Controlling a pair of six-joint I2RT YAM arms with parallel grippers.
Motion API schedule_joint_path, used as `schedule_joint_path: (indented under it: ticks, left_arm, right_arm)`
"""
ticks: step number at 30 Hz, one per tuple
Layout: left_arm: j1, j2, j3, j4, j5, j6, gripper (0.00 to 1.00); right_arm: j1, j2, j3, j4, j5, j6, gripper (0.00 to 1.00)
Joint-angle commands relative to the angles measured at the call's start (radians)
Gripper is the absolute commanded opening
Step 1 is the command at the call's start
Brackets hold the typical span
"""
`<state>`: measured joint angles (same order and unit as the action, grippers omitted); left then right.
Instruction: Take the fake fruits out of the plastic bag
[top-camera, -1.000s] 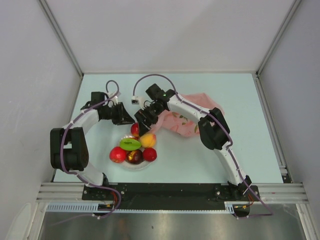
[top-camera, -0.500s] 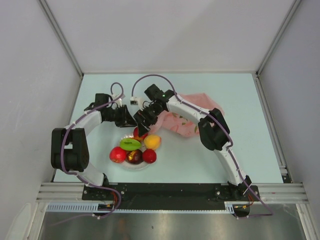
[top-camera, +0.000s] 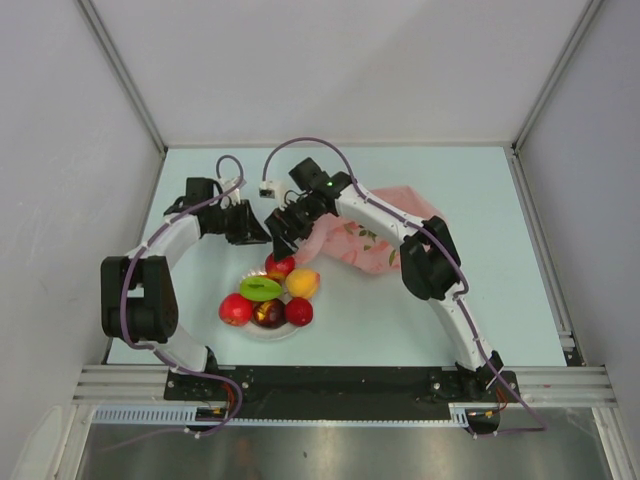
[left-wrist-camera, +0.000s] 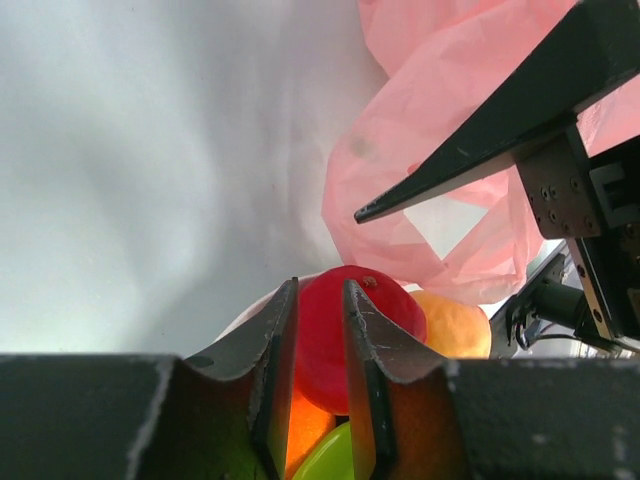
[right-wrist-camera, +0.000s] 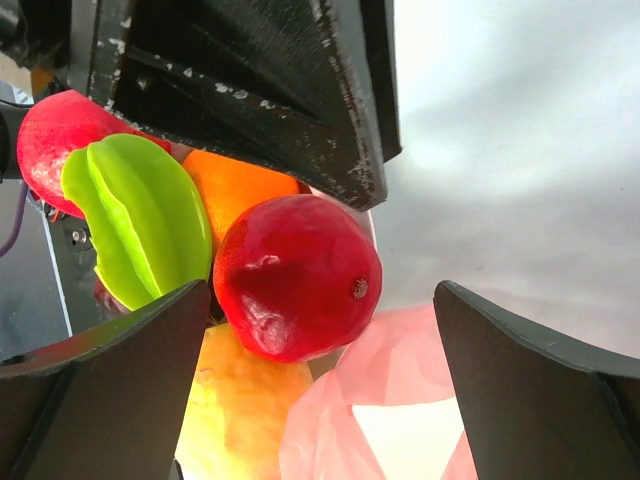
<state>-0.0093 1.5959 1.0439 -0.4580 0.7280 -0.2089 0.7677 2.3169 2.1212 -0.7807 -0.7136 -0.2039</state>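
Observation:
My right gripper will go across and down to the green leaves that still show in the bag (top-camera: 385, 240), to its right in the top view.
The fake fruits are piled on a white plate (top-camera: 277, 333): a red apple (top-camera: 281, 265) (right-wrist-camera: 300, 275) on top at the back, a yellow-orange one (top-camera: 303, 283) (right-wrist-camera: 240, 420), a green one (top-camera: 260, 289) and a dark purple one (top-camera: 268, 314). The pink plastic bag (top-camera: 385, 240) (left-wrist-camera: 430, 120) lies crumpled to the right of the plate. My right gripper (top-camera: 283, 238) (right-wrist-camera: 320, 290) hangs wide open just above the red apple, touching nothing. My left gripper (top-camera: 258, 232) (left-wrist-camera: 320, 285) hovers behind the plate, its jaws a narrow gap apart and empty; the apple (left-wrist-camera: 400, 310) shows beyond them.
Both arms crowd the space behind the plate, the right gripper's finger (left-wrist-camera: 500, 130) close to my left one. The bag's edge (right-wrist-camera: 390, 400) reaches nearly to the plate. Grey walls enclose the pale table (top-camera: 480, 300) on three sides.
The right gripper has lifted slightly away from the plate and stays open. The yellow-orange fruit has settled a little to the right. The left gripper edged toward the plate, then back.

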Motion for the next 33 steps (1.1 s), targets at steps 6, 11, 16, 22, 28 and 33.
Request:
schedule_joint_path:
  ticks: [6,11,16,22,28,33]
  left_arm:
    - [0.006,0.007,0.042,0.008,0.001,0.017,0.28]
    - [0.006,0.012,0.05,0.013,0.005,0.008,0.28]
    - [0.032,0.001,0.051,0.013,0.004,0.003,0.28]
    - [0.069,-0.06,0.082,0.013,0.002,0.002,0.31]
    - [0.118,-0.094,0.168,0.012,0.025,-0.007,0.45]
    - [0.146,-0.132,0.183,0.012,0.021,-0.011,0.5]
  right_arm:
    - [-0.019,-0.056,0.091,0.023,0.032,0.001,1.0]
    - [-0.033,-0.093,0.186,0.083,0.04,0.058,1.0]
    - [-0.094,-0.181,0.148,0.086,0.115,0.084,1.0]
    - [-0.243,-0.421,-0.2,0.017,0.327,-0.012,0.89]
    - [-0.306,-0.563,-0.456,0.023,0.543,-0.104,0.62]
    - [-0.311,-0.522,-0.526,0.061,0.621,-0.135,0.59]
